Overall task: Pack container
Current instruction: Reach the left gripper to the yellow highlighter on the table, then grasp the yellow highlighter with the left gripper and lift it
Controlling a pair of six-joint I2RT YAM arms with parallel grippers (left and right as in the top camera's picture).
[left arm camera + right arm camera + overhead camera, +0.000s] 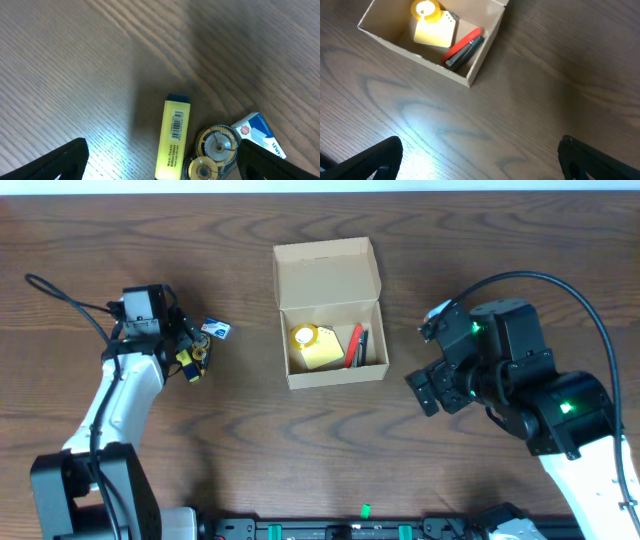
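The correction tape (212, 152) is tight beside the yellow highlighter, so I will next lower my left gripper with narrowing fingers onto the highlighter's barcoded part (176, 125) and close on it.
The tan cardboard container (332, 370) stands open in the middle of the table, its flap lid (324, 275) folded back. Inside lie a yellow tape roll (425, 9), a yellow notepad (436, 32), a red pen (463, 43) and a dark pen. My left gripper (192, 345) is open over a yellow highlighter (173, 140) and a correction tape (212, 152), with a blue-and-white eraser (257, 132) beside them. My right gripper (430, 385) is open and empty to the right of the container.
Bare wooden tabletop (250, 470) lies around the container. A cable loops above the right arm (560, 405), another runs by the left arm (110, 410). The table's front rail shows at the bottom edge.
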